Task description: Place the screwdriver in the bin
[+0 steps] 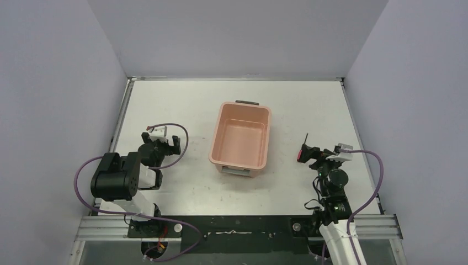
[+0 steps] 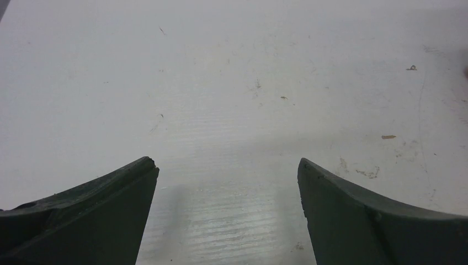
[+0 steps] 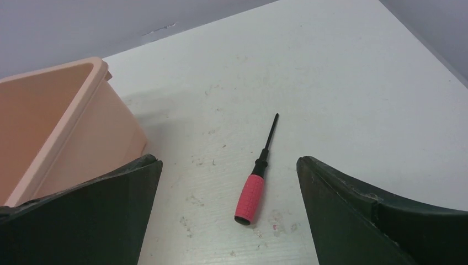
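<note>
I should move my right gripper outward, tilt it to point down and lower it onto the black collar between the screwdriver's handle and shaft (image 3: 261, 164), because the screwdriver (image 3: 249, 197) is lying flat on the table.
The screwdriver (image 3: 249, 197) lies flat on the white table, its red handle toward me and its thin black shaft pointing away. My right gripper (image 3: 227, 161) hovers over it, open, with the handle between the two fingers and not touching either. From above, the screwdriver (image 1: 301, 154) shows partly under the right gripper (image 1: 310, 153). The salmon-pink bin (image 1: 213, 144) stands in the middle of the table, left of the screwdriver, and looks empty; its near wall (image 3: 105, 132) shows beside my left finger. My left gripper (image 2: 227, 161) is open over bare table, left of the bin (image 1: 161, 143).
Grey walls close the table in at the left, back and right. A purple cable (image 1: 182, 138) loops by the left arm and another (image 1: 378, 176) by the right. The bin's dark handle (image 1: 246, 102) is at its far end.
</note>
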You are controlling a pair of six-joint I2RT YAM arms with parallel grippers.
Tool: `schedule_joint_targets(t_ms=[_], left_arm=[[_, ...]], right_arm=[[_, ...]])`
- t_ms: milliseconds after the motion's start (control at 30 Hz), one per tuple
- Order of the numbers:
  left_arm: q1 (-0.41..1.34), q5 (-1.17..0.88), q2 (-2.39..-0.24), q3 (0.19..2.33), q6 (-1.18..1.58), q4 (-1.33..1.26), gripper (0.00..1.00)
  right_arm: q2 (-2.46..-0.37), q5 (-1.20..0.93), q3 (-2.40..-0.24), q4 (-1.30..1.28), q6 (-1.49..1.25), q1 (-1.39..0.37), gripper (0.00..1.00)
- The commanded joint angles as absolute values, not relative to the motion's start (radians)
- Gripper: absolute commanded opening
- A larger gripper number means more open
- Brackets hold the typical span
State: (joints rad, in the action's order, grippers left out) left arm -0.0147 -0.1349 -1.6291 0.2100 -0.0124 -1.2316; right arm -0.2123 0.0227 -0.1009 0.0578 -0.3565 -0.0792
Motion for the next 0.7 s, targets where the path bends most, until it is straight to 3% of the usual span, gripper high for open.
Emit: schedule_joint_targets(t_ms=[0,333,667], left_arm=[[-0.012,-0.13,-1.617,0.224,-0.018,-1.279,0.97],[-0.012,-0.13,-1.617,0.225,-0.016,-1.279,0.97],[-0.012,-0.13,-1.617,0.225,-0.016,-1.279,0.97]], right_arm=[[-0.261,0.051,-0.174,0.047,-0.37,-0.077,1.0],[-0.603,0.087,-0.658,-0.201,-0.32,-0.077,1.0],[-1.2,0.219,-1.268,-0.697,-0.348,-0.074,1.0]])
